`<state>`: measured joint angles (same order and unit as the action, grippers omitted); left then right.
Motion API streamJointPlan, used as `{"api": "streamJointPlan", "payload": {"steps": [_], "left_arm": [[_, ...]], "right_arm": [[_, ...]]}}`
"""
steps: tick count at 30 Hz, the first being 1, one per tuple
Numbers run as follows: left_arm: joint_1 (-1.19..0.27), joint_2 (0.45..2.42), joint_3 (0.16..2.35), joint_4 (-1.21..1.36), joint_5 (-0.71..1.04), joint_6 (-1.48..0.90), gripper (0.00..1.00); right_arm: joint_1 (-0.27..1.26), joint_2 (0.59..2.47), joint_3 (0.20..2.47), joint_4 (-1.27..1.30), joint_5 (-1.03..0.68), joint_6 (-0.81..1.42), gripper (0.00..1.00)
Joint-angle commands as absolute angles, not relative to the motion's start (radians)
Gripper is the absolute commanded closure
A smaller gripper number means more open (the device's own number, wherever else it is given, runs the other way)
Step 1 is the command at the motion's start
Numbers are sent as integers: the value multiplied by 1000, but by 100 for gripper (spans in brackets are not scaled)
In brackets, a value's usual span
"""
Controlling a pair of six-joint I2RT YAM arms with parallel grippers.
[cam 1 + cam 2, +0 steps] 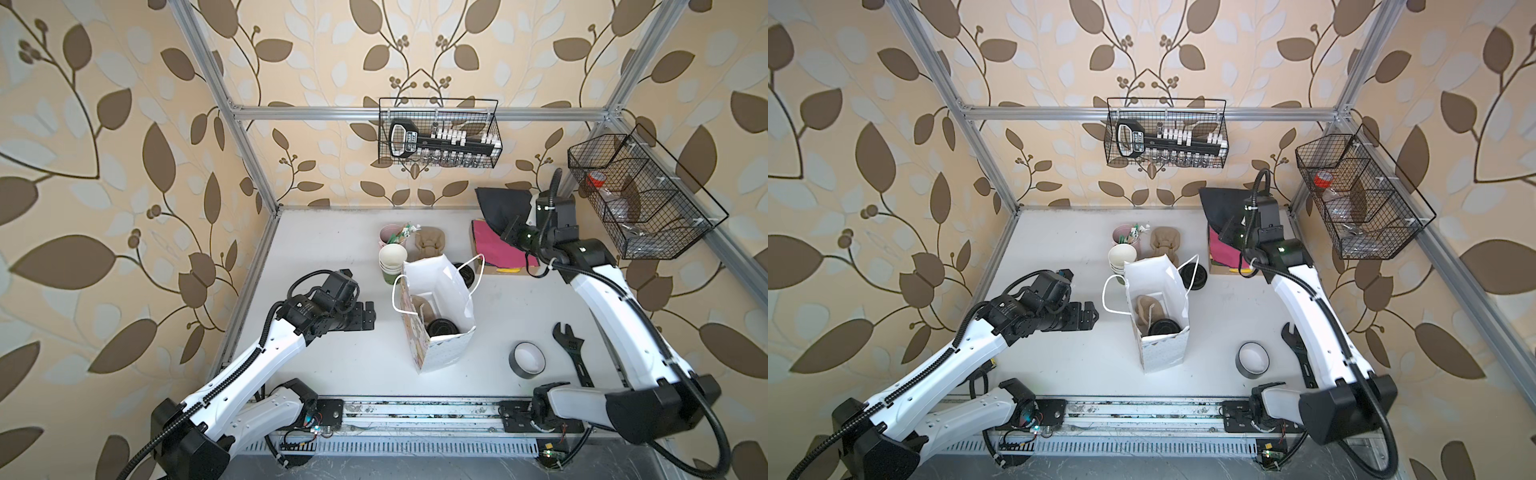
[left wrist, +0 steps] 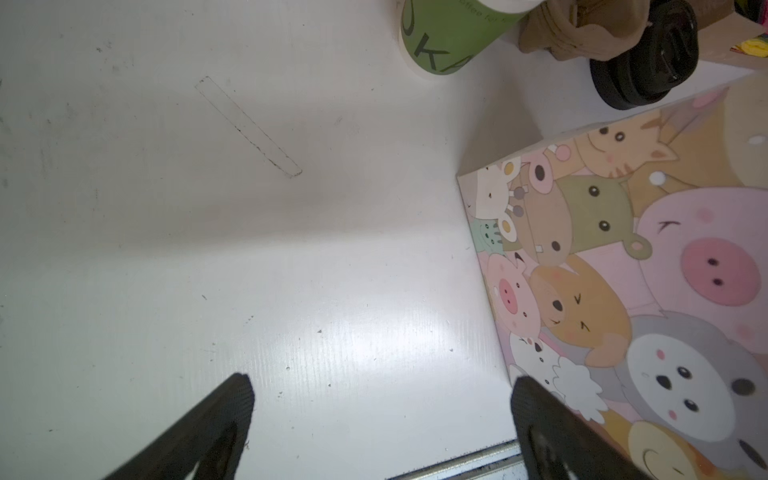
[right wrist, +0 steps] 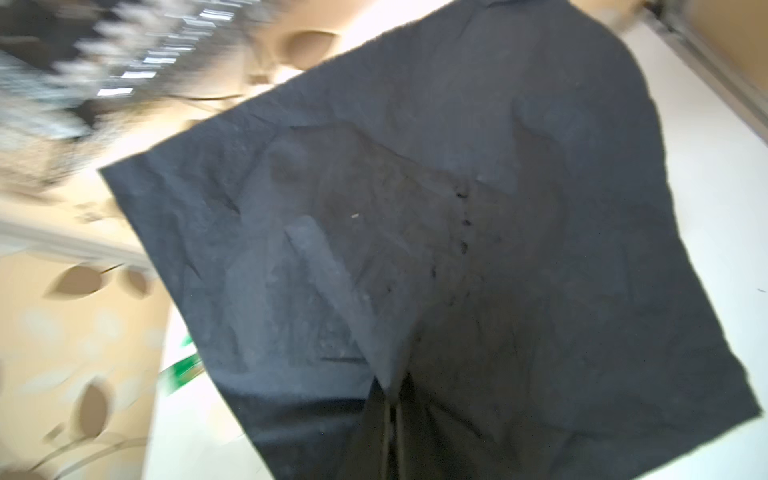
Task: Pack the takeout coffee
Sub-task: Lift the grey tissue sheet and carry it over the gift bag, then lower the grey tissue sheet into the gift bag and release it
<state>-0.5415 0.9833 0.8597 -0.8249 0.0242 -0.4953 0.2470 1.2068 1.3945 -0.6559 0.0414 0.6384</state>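
The paper bag's opening [image 1: 439, 299] is lower and nearer my base, so my right gripper should next move back and down into it and let go of the napkin.
The takeout coffee [image 1: 442, 327] [image 1: 1163, 327] stands inside the upright white paper bag [image 1: 451, 286] [image 1: 1158, 357]; only its black lid shows, next to a brown carrier. My left gripper [image 1: 368, 316] [image 1: 1090, 316] [image 2: 380, 399] hovers open and empty just left of the bag, whose cartoon-printed side [image 2: 623, 270] shows at the right of the left wrist view. My right gripper [image 1: 505, 235] [image 1: 1225, 232] [image 3: 392, 399] is raised at the back right, shut on the middle of a black napkin [image 1: 503, 203] [image 1: 1221, 203] [image 3: 415, 208] that hangs spread out from it.
Behind the bag stand white-and-green cups [image 1: 392, 259] [image 2: 449, 41], a pink cup of sachets [image 1: 390, 233], brown carriers [image 1: 430, 243] and black lids [image 1: 467, 272] [image 2: 648, 62]. A box with pink napkins [image 1: 494, 245] is back right. A tape roll [image 1: 527, 359] and a wrench [image 1: 573, 349] lie front right.
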Motion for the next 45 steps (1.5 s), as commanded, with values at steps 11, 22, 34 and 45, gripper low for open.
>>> {"api": "streamJointPlan", "payload": {"steps": [11,22,34,45], "left_arm": [[-531,947,870,-810,48,-469,1],[-531,938,868,-814,35,-468,1],[-531,946,868,-815,34,-469,1],[-531,960,870,-816,38,-468,1]], "right_arm": [[1062,913,1336,-726,401,687,100],[1319,1080,1308,-775,578,853,100],[1135,1112,1123,-682,238,1030,100],[1024,1169,1165,-755,167,1047,92]]}}
